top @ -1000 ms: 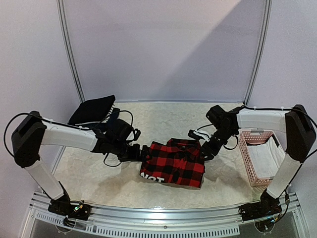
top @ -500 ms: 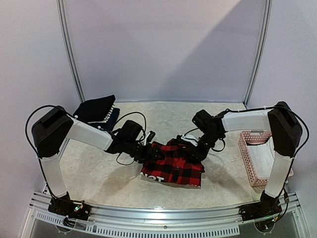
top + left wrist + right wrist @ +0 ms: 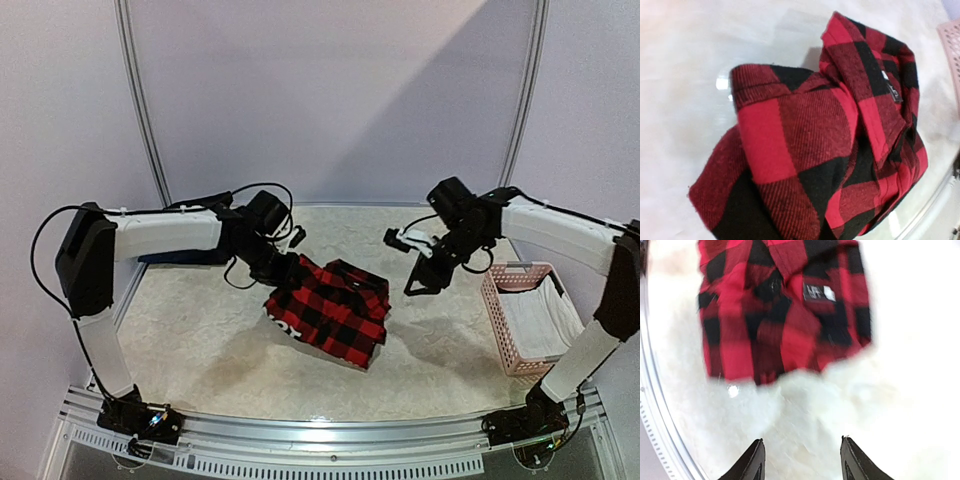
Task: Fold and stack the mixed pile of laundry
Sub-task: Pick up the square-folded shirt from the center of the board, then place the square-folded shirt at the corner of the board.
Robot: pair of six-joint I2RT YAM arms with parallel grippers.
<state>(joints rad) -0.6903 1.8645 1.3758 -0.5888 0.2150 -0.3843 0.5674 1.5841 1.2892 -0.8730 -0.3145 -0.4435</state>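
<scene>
The shirt [image 3: 332, 310] is folded, so my left gripper should lift, move to its left in the top view, over the dark folded clothes, and let go.
The red-and-black plaid flannel shirt [image 3: 332, 310], folded, hangs askew from my left gripper over mid-table. It fills the left wrist view [image 3: 830, 140], collar label showing. My left gripper [image 3: 283, 272] sits at the shirt's far-left corner, its jaws buried in the cloth and shut on it. My right gripper [image 3: 418, 282] hangs open just right of the shirt, holding nothing. In the right wrist view its fingertips [image 3: 759, 445] stand apart over bare table, short of the shirt [image 3: 785, 310]. Dark folded clothes [image 3: 168, 258] lie at the back left, mostly hidden by the left arm.
A pink slatted basket [image 3: 497, 320] stands at the right edge with white cloth [image 3: 540, 315] inside. Both arms reach inward over the pale mottled tabletop [image 3: 200, 340]. A metal rail [image 3: 330, 440] runs along the near edge.
The left gripper closed on the shirt's corner and pulled back-left, and the shirt lifted and turned with it. The right gripper stayed part open and rose away from the shirt.
</scene>
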